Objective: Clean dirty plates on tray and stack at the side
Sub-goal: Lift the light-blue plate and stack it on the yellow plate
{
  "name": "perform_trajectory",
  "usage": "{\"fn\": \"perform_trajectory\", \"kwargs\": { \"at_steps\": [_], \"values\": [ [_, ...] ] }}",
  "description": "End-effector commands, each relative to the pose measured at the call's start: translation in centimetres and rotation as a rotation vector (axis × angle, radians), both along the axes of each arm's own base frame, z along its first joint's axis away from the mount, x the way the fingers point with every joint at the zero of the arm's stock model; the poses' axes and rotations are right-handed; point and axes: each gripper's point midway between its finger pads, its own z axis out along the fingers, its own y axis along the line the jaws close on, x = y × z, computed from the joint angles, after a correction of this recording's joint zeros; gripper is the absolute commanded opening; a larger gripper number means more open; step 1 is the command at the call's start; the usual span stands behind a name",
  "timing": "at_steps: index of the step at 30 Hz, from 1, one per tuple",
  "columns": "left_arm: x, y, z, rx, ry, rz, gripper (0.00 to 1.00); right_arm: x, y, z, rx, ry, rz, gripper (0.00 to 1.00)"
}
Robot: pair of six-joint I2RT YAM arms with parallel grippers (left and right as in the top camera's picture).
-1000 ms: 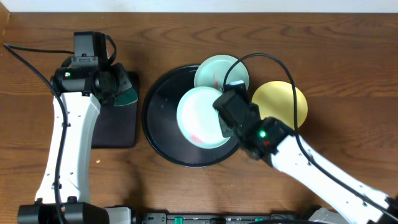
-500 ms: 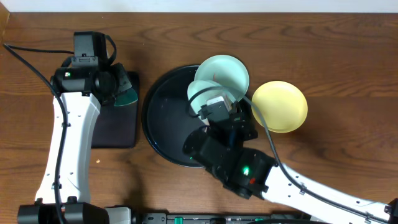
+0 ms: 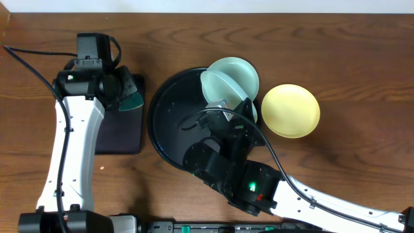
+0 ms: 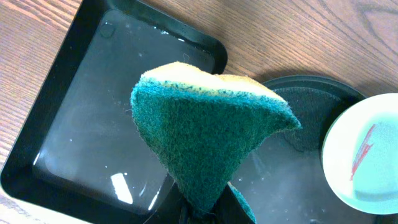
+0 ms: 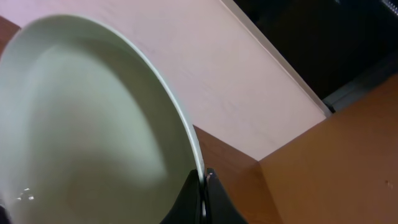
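Observation:
My right gripper will turn the tilted light blue plate flat and then lower it on top next, because the pale yellow plate (image 3: pixel 291 110) lies uncovered beside the tray.
My right gripper (image 3: pixel 228 105) is shut on the rim of a light blue plate (image 3: pixel 217 87) and holds it tilted on edge above the right part of the round black tray (image 3: pixel 165 113). In the right wrist view the jaws (image 5: pixel 202 183) pinch the plate's rim (image 5: pixel 93 124). A second light blue plate (image 3: pixel 242 70) lies on the tray's far right rim; in the left wrist view (image 4: pixel 367 155) it has a red smear. The pale yellow plate (image 3: pixel 291 110) lies on the table to the right of the tray. My left gripper (image 3: pixel 124 89) is shut on a green sponge (image 4: pixel 205 137).
A smaller rectangular black tray (image 3: pixel 119 133) lies left of the round tray, wet inside (image 4: pixel 81 130), with my left gripper and sponge above it. Cables run over the right arm (image 3: pixel 259 181). Wood-grain table (image 3: pixel 349 58) surrounds both trays.
My right gripper has tipped the light blue plate from flat to on edge above the round tray. The right arm swung over the tray's near side. The left arm has not moved.

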Motion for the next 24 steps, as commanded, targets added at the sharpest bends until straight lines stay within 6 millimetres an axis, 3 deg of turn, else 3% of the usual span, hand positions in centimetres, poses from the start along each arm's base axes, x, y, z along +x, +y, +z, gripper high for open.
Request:
{"fn": "perform_trajectory", "kwargs": {
  "at_steps": [1, 5, 10, 15, 20, 24],
  "values": [
    [-0.2, 0.3, -0.3, 0.012, 0.010, -0.002, 0.07, 0.2, 0.2, -0.1, 0.027, 0.030, 0.032, 0.01],
    [-0.2, 0.3, -0.3, 0.012, 0.009, -0.002, 0.07, 0.6, 0.8, -3.6, 0.163, 0.171, 0.096, 0.01],
    [-0.2, 0.3, -0.3, 0.012, 0.009, -0.002, 0.08, 0.7, 1.8, -8.8, 0.481, 0.452, 0.134, 0.01],
    [-0.2, 0.3, -0.3, 0.012, 0.010, -0.002, 0.07, 1.6, 2.2, -10.8, 0.739, 0.682, 0.172, 0.01],
    [-0.2, 0.3, -0.3, 0.012, 0.010, -0.002, 0.07, 3.4, -0.5, -10.6, 0.960, 0.814, 0.172, 0.01],
    [-0.2, 0.3, -0.3, 0.012, 0.010, -0.002, 0.07, 5.1, -5.6, -10.2, 1.107, 0.821, 0.080, 0.01]
  ]
}}
